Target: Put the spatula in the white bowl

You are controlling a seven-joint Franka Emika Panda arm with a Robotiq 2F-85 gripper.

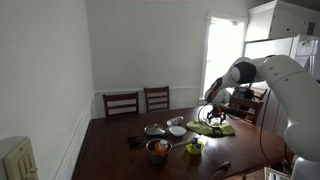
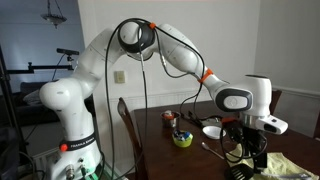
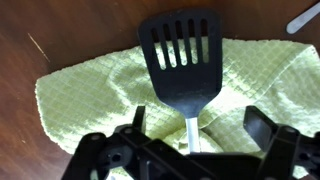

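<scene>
My open fingers already are on either side of the spatula's thin handle. Next, my gripper moves down toward the cloth and closes on the spatula's neck behind its black blade [image 3: 192,129].
In the wrist view a black slotted spatula [image 3: 180,60] with a thin metal handle lies on a yellow-green cloth [image 3: 80,90]. My gripper [image 3: 193,128] is open. Its two fingers stand apart on either side of the handle and do not touch it. In both exterior views the gripper [image 1: 215,117] [image 2: 250,150] hangs low over the cloth [image 1: 216,128] at the table's end. The small white bowl [image 1: 177,130] [image 2: 212,131] sits on the table a short way from the cloth.
A steel pot with orange contents [image 1: 158,148], a flat grey pot lid [image 1: 153,129] and a small green-yellow bowl [image 2: 182,139] stand on the dark wooden table [image 1: 120,155]. A pale utensil end [image 3: 305,18] lies by the cloth. Chairs [image 1: 122,102] line the far side.
</scene>
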